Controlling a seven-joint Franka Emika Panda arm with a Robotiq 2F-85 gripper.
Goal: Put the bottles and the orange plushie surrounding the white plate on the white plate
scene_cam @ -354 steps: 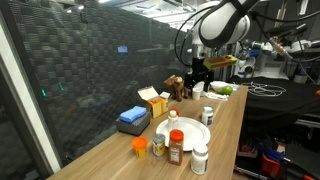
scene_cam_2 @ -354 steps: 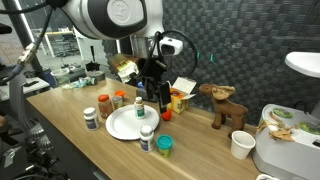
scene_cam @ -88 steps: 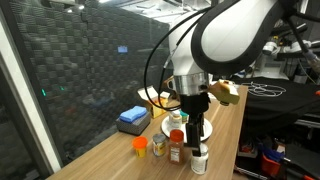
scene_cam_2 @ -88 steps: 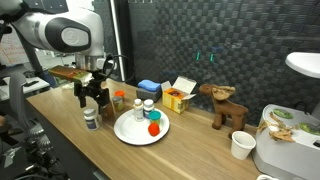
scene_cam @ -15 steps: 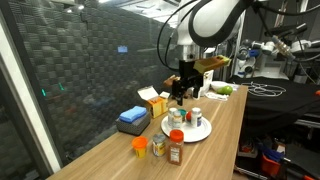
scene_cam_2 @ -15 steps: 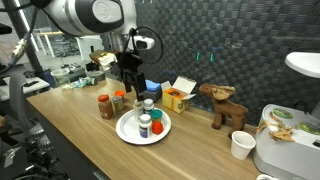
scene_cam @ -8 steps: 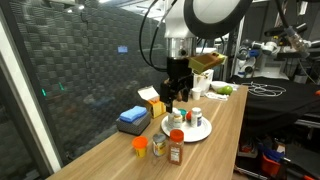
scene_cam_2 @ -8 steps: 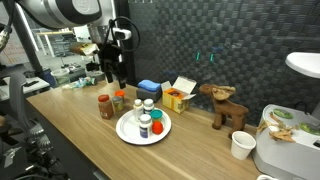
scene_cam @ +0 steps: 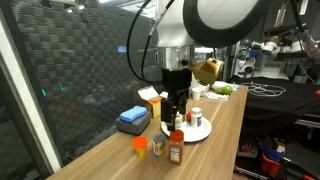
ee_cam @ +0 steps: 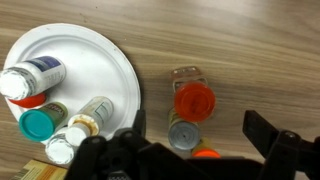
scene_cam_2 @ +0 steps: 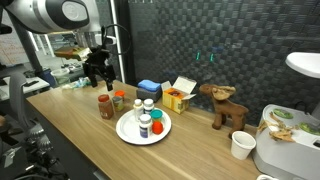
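The red-lidded bottle still stands on the table beside the plate (ee_cam: 80, 60), so I need to lower my gripper over the red lid (ee_cam: 194, 101) and close it around the bottle.
The white plate (ee_cam: 80, 60) holds several bottles: a white one with a blue label (ee_cam: 35, 78) on its side, a teal-lidded one (ee_cam: 37, 123) and two white-capped ones. The round red thing (scene_cam_2: 155, 128) lies on the plate (scene_cam_2: 128, 131) among them. Beside the plate stand a red-lidded bottle (ee_cam: 193, 98), a grey-lidded jar (ee_cam: 184, 134) and an orange-lidded one (ee_cam: 205, 155). My gripper (ee_cam: 195, 150) is open and empty, hovering above these three; it also shows in both exterior views (scene_cam_2: 95, 76) (scene_cam: 177, 120).
A blue box (scene_cam: 132, 118) and an open yellow carton (scene_cam: 153, 101) stand behind the plate by the dark wall. A brown toy animal (scene_cam_2: 224, 105) and a paper cup (scene_cam_2: 240, 145) are further along the table. The table edge runs close to the bottles.
My gripper has moved off the plate sideways to above the three bottles beside it. It stays open and empty. All but one of the things on the plate have been moved onto it.
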